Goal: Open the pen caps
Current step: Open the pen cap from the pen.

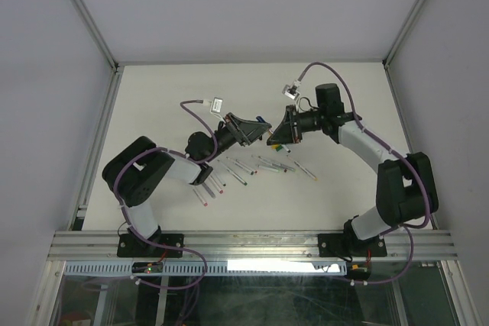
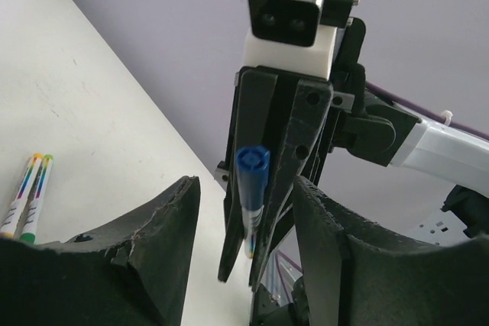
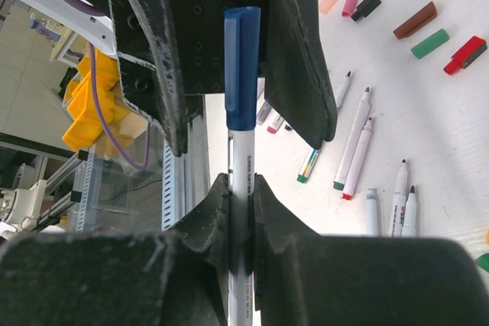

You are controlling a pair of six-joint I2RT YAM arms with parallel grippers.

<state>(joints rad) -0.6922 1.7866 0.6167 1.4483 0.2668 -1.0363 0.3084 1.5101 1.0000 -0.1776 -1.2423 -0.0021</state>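
Observation:
My right gripper should tilt down, go lower beside the row's end pen, to the right in the top view, and release the white pen, as the tabletop there is bare.
My right gripper (image 3: 241,185) is shut on the white barrel of a pen (image 3: 243,159) held off the table. Its blue pen cap (image 3: 242,66) is still on and points toward the left arm. The left gripper (image 2: 246,185) is open, and its two fingers (image 3: 298,59) flank the blue cap (image 2: 252,164) with a gap on each side. From above, both grippers meet over mid-table, left gripper (image 1: 258,129) facing right gripper (image 1: 275,138). Loose pen caps lie on the table: pink (image 3: 351,3), black (image 3: 367,6), brown (image 3: 415,20), green (image 3: 429,43), red (image 3: 464,55).
Several pens (image 1: 260,164) lie in a loose row just in front of the grippers, some uncapped (image 3: 355,139). Two capped pens (image 2: 27,196) lie side by side. The aluminium rail (image 1: 252,243) runs along the near table edge, and a yellow object (image 3: 92,104) sits beyond the edge.

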